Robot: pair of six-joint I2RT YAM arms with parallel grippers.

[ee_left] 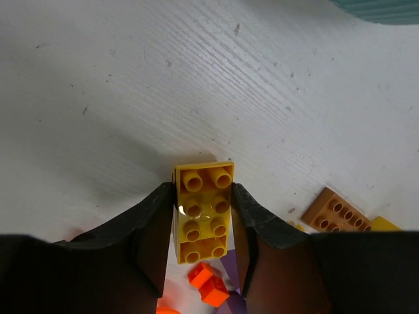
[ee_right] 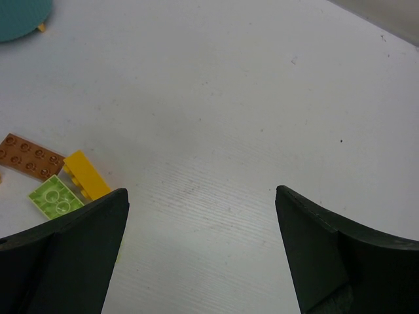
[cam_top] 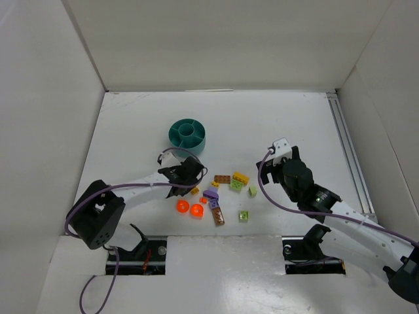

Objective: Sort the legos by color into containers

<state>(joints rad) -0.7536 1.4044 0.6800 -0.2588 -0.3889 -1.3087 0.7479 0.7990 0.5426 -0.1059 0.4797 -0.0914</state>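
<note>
The yellow brick hangs short of the dish (cam_top: 187,134), so the robot needs to lift its left gripper outward next and then lower it over the dish's section to the left in the top view.
My left gripper (cam_top: 188,178) is shut on a yellow two-by-four brick (ee_left: 203,212), gripping its long sides just above the white table, as the left wrist view (ee_left: 201,190) shows. The teal divided dish (cam_top: 187,134) stands behind it, and its rim shows at the top right of the left wrist view (ee_left: 386,8). Loose legos lie in a cluster between the arms: a brown plate (cam_top: 221,178), a yellow brick (cam_top: 240,176), a lime brick (cam_top: 236,186), a purple brick (cam_top: 211,194) and two orange round pieces (cam_top: 182,207). My right gripper (cam_top: 283,167) is open and empty (ee_right: 201,191), right of the cluster.
White walls box in the table on three sides. A metal rail (cam_top: 346,150) runs along the right edge. More small pieces, a brown brick (cam_top: 217,216) and a lime one (cam_top: 243,215), lie near the front edge. A small orange brick (ee_left: 209,282) lies under the left gripper.
</note>
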